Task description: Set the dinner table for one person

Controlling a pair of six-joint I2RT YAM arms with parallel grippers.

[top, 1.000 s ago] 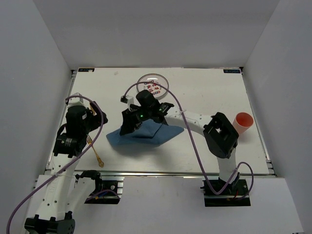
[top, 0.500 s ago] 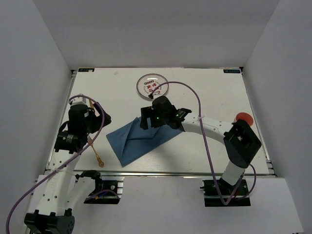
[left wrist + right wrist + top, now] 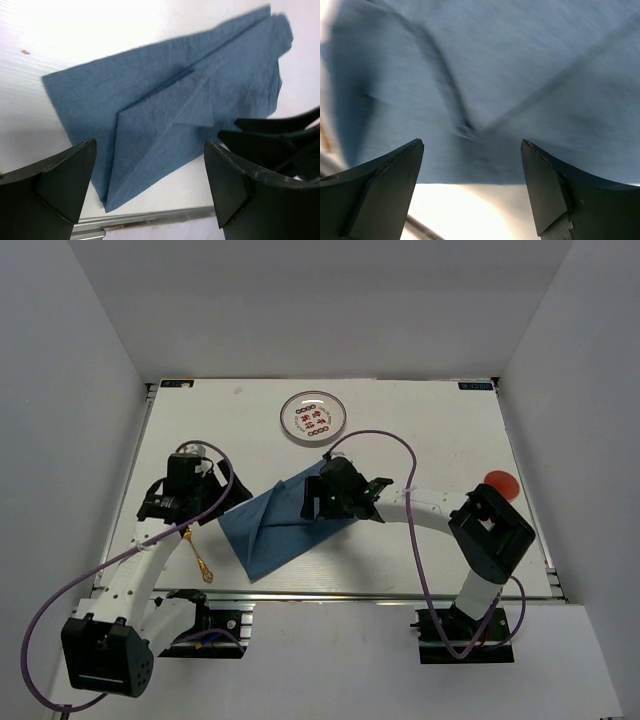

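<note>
I need to raise my right gripper next, move it left in the overhead view and lower it onto the placemat's folded edge [image 3: 265,513] [image 3: 359,85], because that flap lies doubled over.
The white dinner table [image 3: 430,430] carries a blue cloth placemat [image 3: 278,523], lying partly folded left of centre. The placemat fills the left wrist view [image 3: 165,105] and the right wrist view [image 3: 495,65]. My right gripper [image 3: 318,496] is open and empty just above the placemat's right part [image 3: 472,185]. My left gripper [image 3: 222,496] is open and empty at the placemat's left edge, facing it [image 3: 150,190]. The right gripper's dark fingers [image 3: 280,131] show in the left wrist view.
A clear plate with red marks [image 3: 313,418] sits at the back centre. A red cup [image 3: 500,483] stands at the right, beside the right arm's elbow. A gold utensil [image 3: 197,553] lies near the front left, under the left arm. The metal front rail [image 3: 150,217] runs close by.
The right gripper moved right and toward the front, drawing the placemat out flatter, and now stands open over it. The left arm swung in toward the placemat's left edge.
</note>
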